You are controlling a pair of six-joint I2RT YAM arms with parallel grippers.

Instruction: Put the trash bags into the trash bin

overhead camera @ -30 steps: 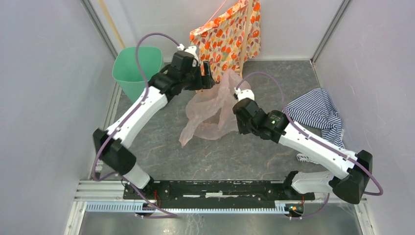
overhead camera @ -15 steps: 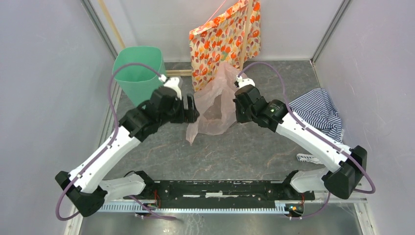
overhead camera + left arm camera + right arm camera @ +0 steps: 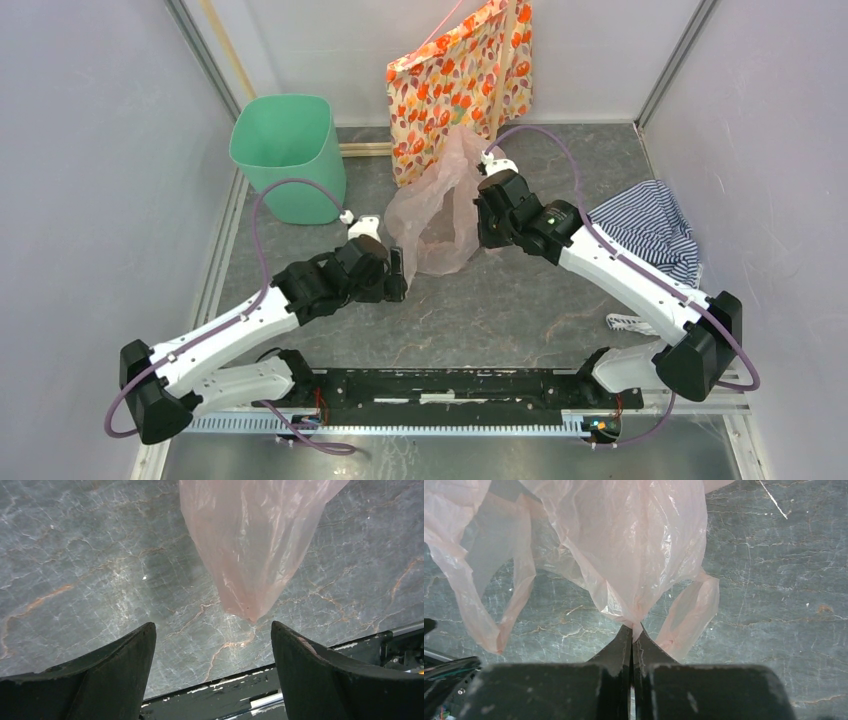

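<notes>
The open fingers of my left gripper are short of the pink bag's tip (image 3: 410, 279) (image 3: 246, 609). My left gripper should next move outward and to the right in the top view, onto it.
A thin pink translucent trash bag (image 3: 432, 212) hangs crumpled in mid-table, and my right gripper (image 3: 479, 214) is shut on a pinched fold of it. In the right wrist view the bag (image 3: 624, 545) spreads above my right gripper (image 3: 632, 630), whose tips squeeze a gathered knot of film. My left gripper (image 3: 398, 276) is open, low and just left of the bag's bottom corner, with nothing between its fingers. The left wrist view shows the bag's tip (image 3: 250, 555) ahead of my left gripper (image 3: 212, 627), apart from it. The mint-green trash bin (image 3: 305, 195) stands upright at the back left.
An orange floral bag (image 3: 460, 80) leans on the back wall just behind the pink bag. A blue-striped cloth (image 3: 650, 230) lies at the right wall, with a small white item (image 3: 625, 322) nearer. A wooden strip (image 3: 365, 149) runs along the floor beside the bin.
My left arm has pulled back from beside the floral bag to the near middle, its jaws a little wider. My right gripper has carried the bag up and toward the back.
</notes>
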